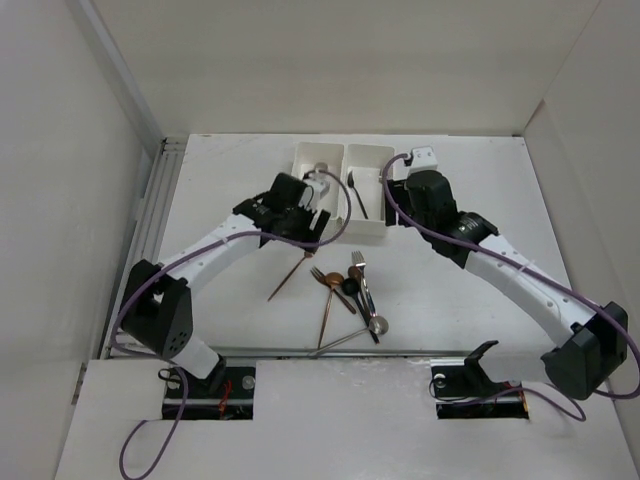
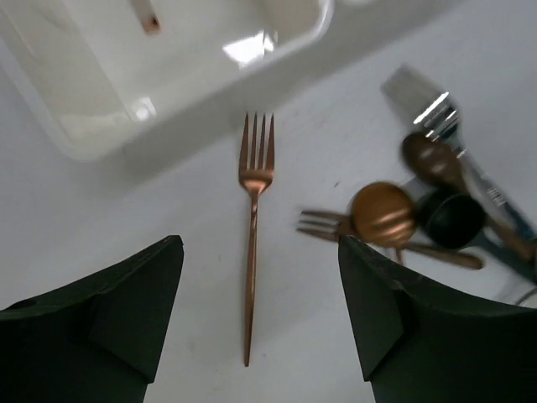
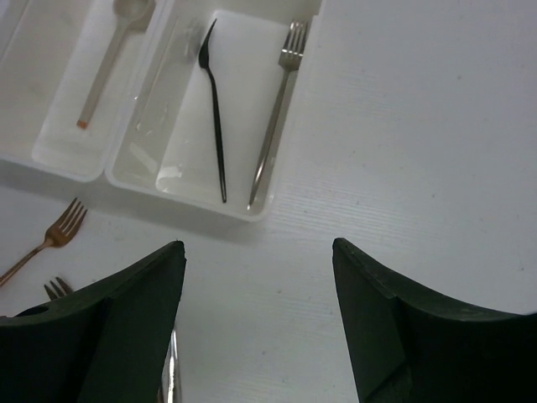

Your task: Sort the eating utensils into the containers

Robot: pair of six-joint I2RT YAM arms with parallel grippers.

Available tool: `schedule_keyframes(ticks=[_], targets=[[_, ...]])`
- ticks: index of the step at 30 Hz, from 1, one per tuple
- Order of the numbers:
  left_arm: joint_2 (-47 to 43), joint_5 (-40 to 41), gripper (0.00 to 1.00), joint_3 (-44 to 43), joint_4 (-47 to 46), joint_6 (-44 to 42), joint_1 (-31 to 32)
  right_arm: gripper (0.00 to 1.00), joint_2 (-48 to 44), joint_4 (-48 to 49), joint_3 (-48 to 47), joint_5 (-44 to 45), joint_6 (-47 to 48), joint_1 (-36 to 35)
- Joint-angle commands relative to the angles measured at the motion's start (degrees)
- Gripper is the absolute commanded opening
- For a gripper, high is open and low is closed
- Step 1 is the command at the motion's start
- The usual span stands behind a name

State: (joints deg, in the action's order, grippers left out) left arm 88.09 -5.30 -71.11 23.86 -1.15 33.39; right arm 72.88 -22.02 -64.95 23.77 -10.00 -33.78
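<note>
My left gripper is above the copper fork's handle [image 1: 294,270] [image 2: 252,259], which lies nearer my base and clear of the pile. It will next go down and back onto it.
Two white bins stand side by side at the back, the left bin [image 1: 300,160] and the right bin [image 1: 368,232]. In the right wrist view the right bin [image 3: 243,75] holds a black utensil [image 3: 214,109] and a silver fork [image 3: 281,101]. The left bin [image 3: 50,101] holds a pale-handled spoon [image 3: 105,59]. A copper fork [image 2: 254,193] lies on the table, tines toward the bin [image 2: 101,92]. My left gripper [image 2: 260,252] is open and empty above its handle. My right gripper [image 3: 258,252] is open and empty over bare table in front of the right bin.
A pile of utensils [image 1: 352,295] lies in front of the bins: a copper spoon [image 2: 382,211], a black spoon [image 2: 451,217], a brown spoon [image 2: 432,159] and a silver fork [image 2: 428,105]. White walls enclose the table on three sides.
</note>
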Motion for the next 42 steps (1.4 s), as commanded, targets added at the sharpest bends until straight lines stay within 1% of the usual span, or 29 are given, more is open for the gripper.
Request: schedule_keyframes(ticks=[1,2,3,7,8,9,12,13,16,17,22,25,26,28,29,30,32,34,35,36,38,39,40,42], targets=[[1.21,1.43,0.73,10.87,-1.07,-6.56,0.28,0.76,-1.68,-2.05,-0.09,2.07,-2.56,-2.51],[1.20,2.65,0.75,12.47,-2.57,-7.28,0.80,0.76,-1.69,-2.06,-0.09,2.07,-3.09,-2.52],[1.20,4.23,0.75,13.62,-3.72,-7.90,0.80,0.76,-2.21,-2.67,-0.09,2.07,-3.71,-2.52],[3.74,4.25,0.75,15.74,-6.10,-8.70,0.80,0.76,-4.15,-4.16,-0.09,3.21,-4.33,-3.66],[5.84,5.03,0.73,15.74,-6.80,-9.22,0.80,0.76,-4.15,-4.78,-0.09,3.91,-4.85,-3.66],[6.99,5.65,0.69,16.26,-7.33,-9.22,0.19,0.76,-5.72,-4.79,-0.09,3.92,-4.85,-3.66],[11.55,4.69,0.61,15.57,-7.86,-8.61,-1.47,0.76,-7.92,-5.49,1.22,4.62,-4.85,-3.66],[12.44,3.73,0.48,15.56,-7.34,-8.61,-1.48,0.76,-7.93,-6.01,1.23,5.14,-4.85,-3.66],[12.98,1.62,0.15,15.04,-6.81,-9.74,-2.01,0.76,-9.33,-6.81,2.45,5.15,-5.46,-3.66],[12.28,0.39,0.00,15.04,-6.81,-9.75,-2.01,0.76,-9.34,-7.42,2.46,5.15,-5.47,-3.66],[8.59,0.38,0.00,13.73,-2.16,-10.98,-2.01,0.76,-10.57,-7.95,4.39,5.15,-6.79,-3.66],[7.18,-0.59,0.00,11.53,4.43,-10.98,-3.23,0.76,-11.27,-7.95,5.01,5.15,-7.31,-3.66],[5.53,-0.59,0.00,11.00,8.01,-12.11,-3.24,0.76,-11.27,-7.95,5.01,5.15,-7.31,-3.66],[2.97,-1.73,0.00,10.12,11.28,-14.05,-3.24,0.76,-11.27,-7.34,5.01,5.15,-7.31,-3.66],[-0.35,-2.43,0.00,9.59,14.00,-15.19,-3.24,0.76,-11.27,-7.33,5.01,4.62,-6.71,-3.66],[-2.21,-3.57,0.00,9.59,15.07,-18.25,-3.24,0.76,-10.49,-6.73,5.01,4.62,-6.70,-3.66],[-7.12,-6.64,0.00,7.75,15.78,-19.94,-3.24,0.76,-9.78,-6.11,5.01,4.00,-6.09,-3.66],[-9.25,-8.84,0.00,5.12,13.77,-19.95,-3.24,0.76,-8.99,-5.50,5.01,3.48,-6.08,-3.66],[-9.26,-10.33,0.00,3.28,12.02,-16.90,-3.24,0.77,-8.29,-4.44,5.01,2.87,-6.08,-3.66],[-9.26,-11.04,0.00,-0.92,7.57,-15.22,-3.24,0.77,-7.50,-3.91,4.40,2.86,-6.08,-3.66],[-7.42,-11.66,0.00,-5.07,1.49,-11.53,-3.24,0.77,-6.53,-2.95,4.39,2.34,-5.56,-3.66],[-4.37,-11.66,0.00,-6.92,-1.85,-8.46,-3.24,0.77,-6.00,-2.42,3.78,2.33,-5.56,-3.66],[-2.16,-12.27,0.00,-10.76,-8.06,-6.87,-3.24,0.79,-4.61,-1.80,2.91,2.33,-5.04,-3.66],[3.54,-12.89,0.00,-16.31,-11.71,-3.79,-3.24,0.79,-3.28,-1.80,1.33,2.33,-5.03,-3.66]])
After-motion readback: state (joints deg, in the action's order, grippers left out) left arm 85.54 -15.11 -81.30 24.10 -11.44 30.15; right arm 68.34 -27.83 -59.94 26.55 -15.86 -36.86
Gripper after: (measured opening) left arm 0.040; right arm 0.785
